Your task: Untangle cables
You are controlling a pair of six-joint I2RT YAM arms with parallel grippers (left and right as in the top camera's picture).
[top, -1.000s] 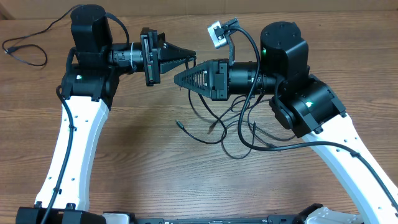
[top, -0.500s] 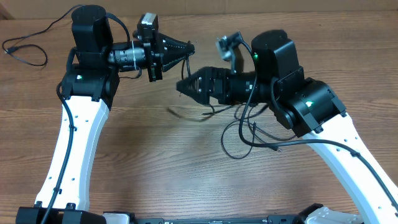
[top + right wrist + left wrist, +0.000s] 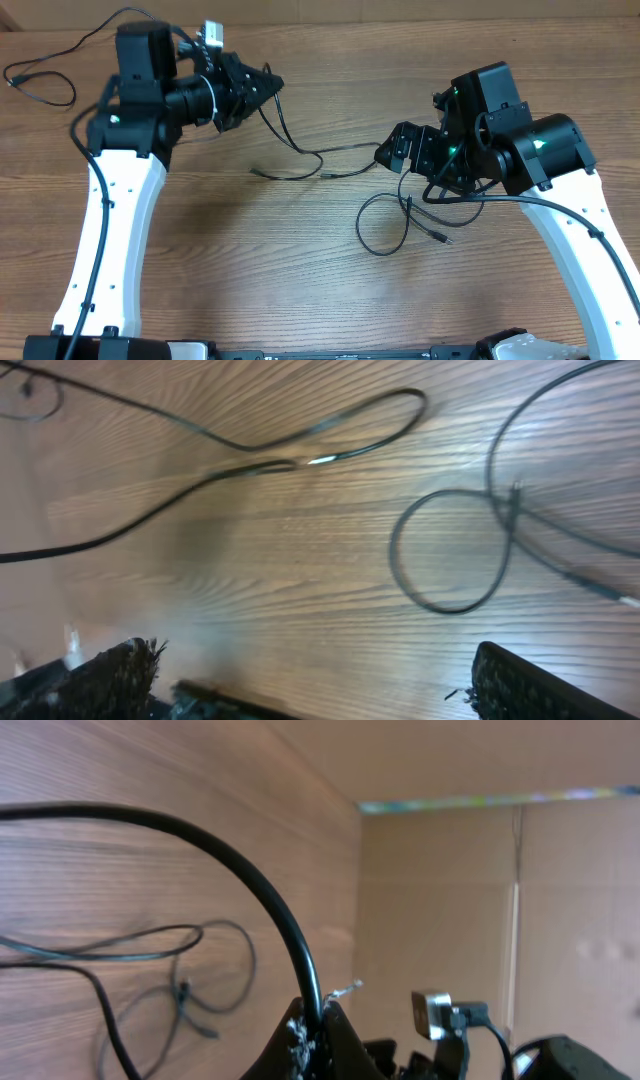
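I will carry the cable with my left gripper to the left in the overhead view, to bare wood by the lone cord, and then I will lower it and let go of it.
My left gripper (image 3: 272,84) is shut on a thin black cable (image 3: 290,138) and holds it above the table at the back left. From the jaws that cable runs down and to the right, toward my right gripper (image 3: 392,151). In the left wrist view the cable (image 3: 262,885) arcs into the closed fingertips of the left gripper (image 3: 318,1022). The right gripper (image 3: 320,685) is open, with only bare wood between its fingers (image 3: 112,678). A looped cable (image 3: 450,550) and a long strand (image 3: 300,445) lie ahead of it. Loose loops (image 3: 385,225) lie beneath the right arm.
Another thin black cord (image 3: 40,82) lies by itself at the far back left of the wooden table (image 3: 250,260). A cardboard wall (image 3: 440,870) runs along the back edge. The white arm links stand at both sides near the front.
The right gripper has opened, let go and drawn back to the right. The left gripper has pulled back to the left with its cable, which is now drawn out of the tangle.
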